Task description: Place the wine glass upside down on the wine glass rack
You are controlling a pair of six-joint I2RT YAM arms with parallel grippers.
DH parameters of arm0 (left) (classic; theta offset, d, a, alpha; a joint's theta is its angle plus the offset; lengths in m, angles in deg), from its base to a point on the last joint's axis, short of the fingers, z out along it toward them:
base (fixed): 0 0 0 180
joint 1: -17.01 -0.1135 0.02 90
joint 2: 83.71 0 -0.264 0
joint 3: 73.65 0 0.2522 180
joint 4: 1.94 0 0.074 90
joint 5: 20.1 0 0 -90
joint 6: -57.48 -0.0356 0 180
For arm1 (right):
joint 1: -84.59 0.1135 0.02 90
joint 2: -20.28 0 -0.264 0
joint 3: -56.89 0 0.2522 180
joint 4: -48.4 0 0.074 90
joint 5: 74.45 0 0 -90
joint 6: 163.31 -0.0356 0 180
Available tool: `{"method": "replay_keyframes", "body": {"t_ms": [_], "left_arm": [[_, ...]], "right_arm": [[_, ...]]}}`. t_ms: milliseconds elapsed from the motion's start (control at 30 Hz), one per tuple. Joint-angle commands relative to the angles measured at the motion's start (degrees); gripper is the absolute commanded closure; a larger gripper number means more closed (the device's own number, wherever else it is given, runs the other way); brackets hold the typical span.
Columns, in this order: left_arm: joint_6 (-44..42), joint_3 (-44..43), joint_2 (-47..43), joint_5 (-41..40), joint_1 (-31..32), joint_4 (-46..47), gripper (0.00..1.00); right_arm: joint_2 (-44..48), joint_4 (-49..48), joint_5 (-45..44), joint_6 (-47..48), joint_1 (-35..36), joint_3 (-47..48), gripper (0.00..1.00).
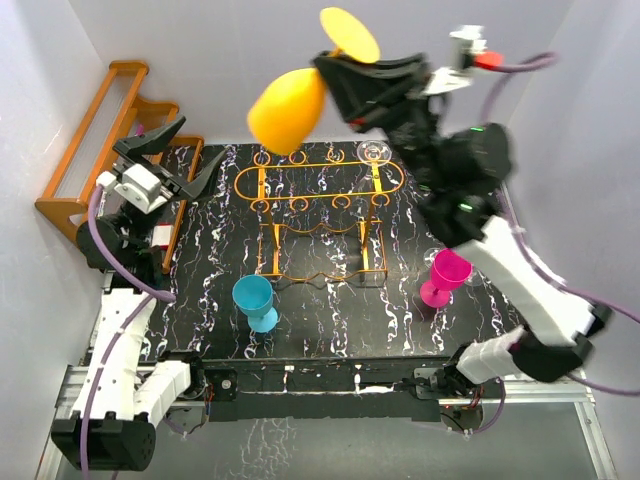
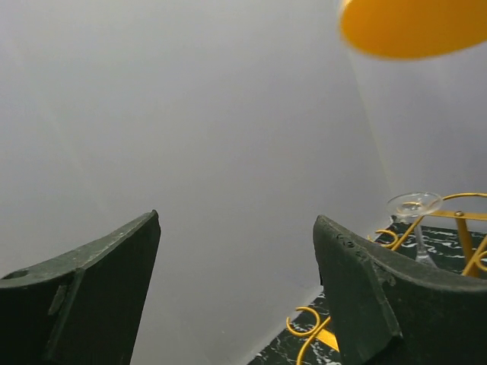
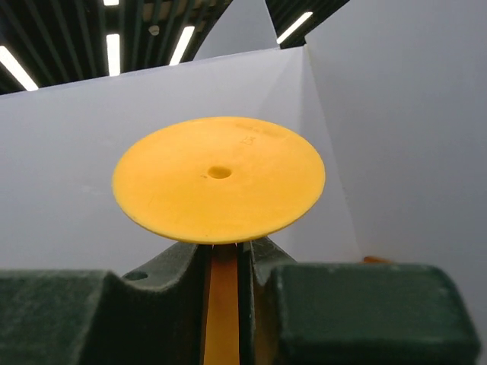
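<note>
My right gripper will go down next, tilt the wine glass's bowl downward and let go of the stem at the rack's empty near hook point(image 1: 380, 199) opposite the clear glass. The hook is below.
My right gripper point(image 1: 337, 68) is raised high over the back of the table and is shut on the stem of a yellow wine glass point(image 1: 288, 108). The glass is tilted, its bowl down to the left and its round foot point(image 3: 219, 179) up. In the right wrist view the stem point(image 3: 222, 304) sits between the closed fingers. The bowl point(image 2: 415, 26) also shows at the top of the left wrist view. The orange wire wine glass rack point(image 1: 320, 185) stands on the black marbled table below. My left gripper point(image 1: 185, 150) is open and empty at the table's left edge, away from the glass.
A clear glass point(image 1: 373, 152) sits at the rack's far right end. A blue glass point(image 1: 255, 300) and a pink glass point(image 1: 445, 275) stand upright in front of the rack. A stepped wooden shelf point(image 1: 100, 140) leans at the left. White walls enclose the table.
</note>
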Motion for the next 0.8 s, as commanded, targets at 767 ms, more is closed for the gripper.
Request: {"method": "replay_keyframes", "body": {"t_ms": [767], "left_arm": [[-8.1,-21.0,-2.8,-15.8,-0.5,-74.7,0.04]], "right_arm": [[51.6,25.7,0.7,26.4,0.1,-56.9,0.92]]}}
